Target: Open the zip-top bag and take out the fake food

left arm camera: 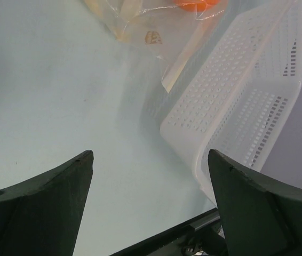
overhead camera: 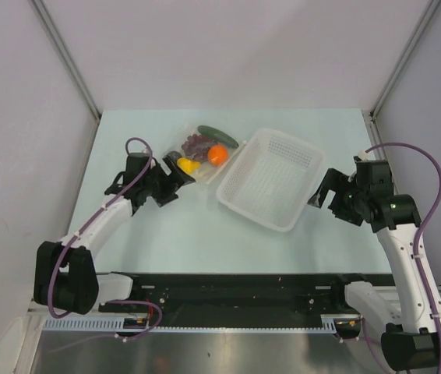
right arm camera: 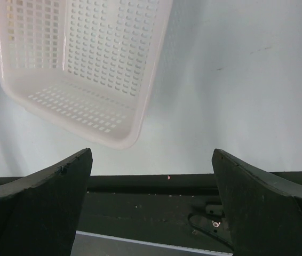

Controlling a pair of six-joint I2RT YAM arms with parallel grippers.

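My left gripper moves down toward the basket and onto the bag's near corner next, since that lies below it, to its right in the top view.
The zip-top bag (overhead camera: 207,168) lies crumpled on the pale table, left of the basket. Through its clear plastic I see the fake food: a green cucumber (overhead camera: 219,135), a dark grape bunch (overhead camera: 197,142), an orange ball (overhead camera: 218,155) and a yellow fruit (overhead camera: 188,165). My left gripper (overhead camera: 180,179) hovers open at the bag's near-left corner, close to the yellow fruit; I cannot tell if it touches. In the left wrist view the gripper (left arm camera: 151,154) holds nothing, and the bag (left arm camera: 140,24) sits ahead at the top. My right gripper (overhead camera: 319,191) (right arm camera: 152,152) stands open and empty at the basket's right side.
A white perforated basket (overhead camera: 261,220) (left arm camera: 247,90) (right arm camera: 81,64) stands empty between the two grippers, its left corner against the bag. A black rail (overhead camera: 236,288) runs along the table's near edge. Grey walls close in the back and sides.
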